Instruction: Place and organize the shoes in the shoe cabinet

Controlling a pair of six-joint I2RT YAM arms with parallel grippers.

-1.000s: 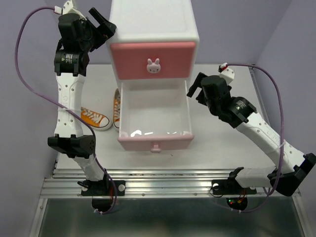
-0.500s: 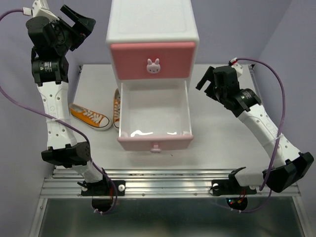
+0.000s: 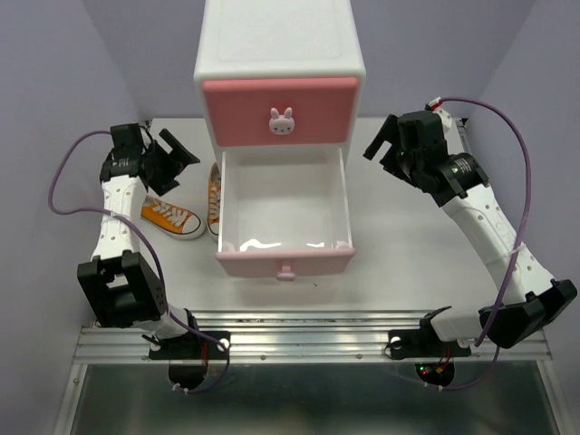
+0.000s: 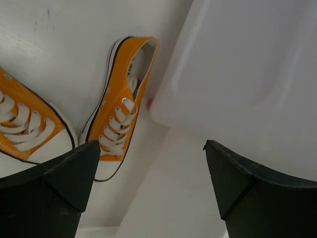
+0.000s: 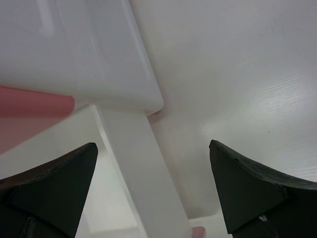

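Observation:
I will next lower my left gripper to the side of the orange sneaker beside the lower drawer [image 3: 283, 217], as the sneaker's opening leaves its rim exposed.
The white shoe cabinet [image 3: 279, 41] stands at the back. Its salmon-pink upper drawer [image 3: 279, 111] is shut and its pale pink lower drawer [image 3: 283, 217] is pulled out and empty. Two orange sneakers lie left of it: one [image 3: 170, 217] flat on the table, the other [image 3: 215, 198] against the drawer's side [image 4: 124, 111]. The white sneakers are out of view. My left gripper [image 3: 178, 154] is open and empty just above the orange sneakers [image 4: 151, 166]. My right gripper [image 3: 385, 149] is open and empty beside the cabinet's right front corner [image 5: 153, 173].
Purple walls close in the table [image 3: 408, 254] on the left, back and right. An aluminium rail [image 3: 299, 331] runs along the near edge by the arm bases.
My left arm has swung down from high beside the cabinet to just above the orange sneakers. My right gripper has drawn back to the right of the open drawer.

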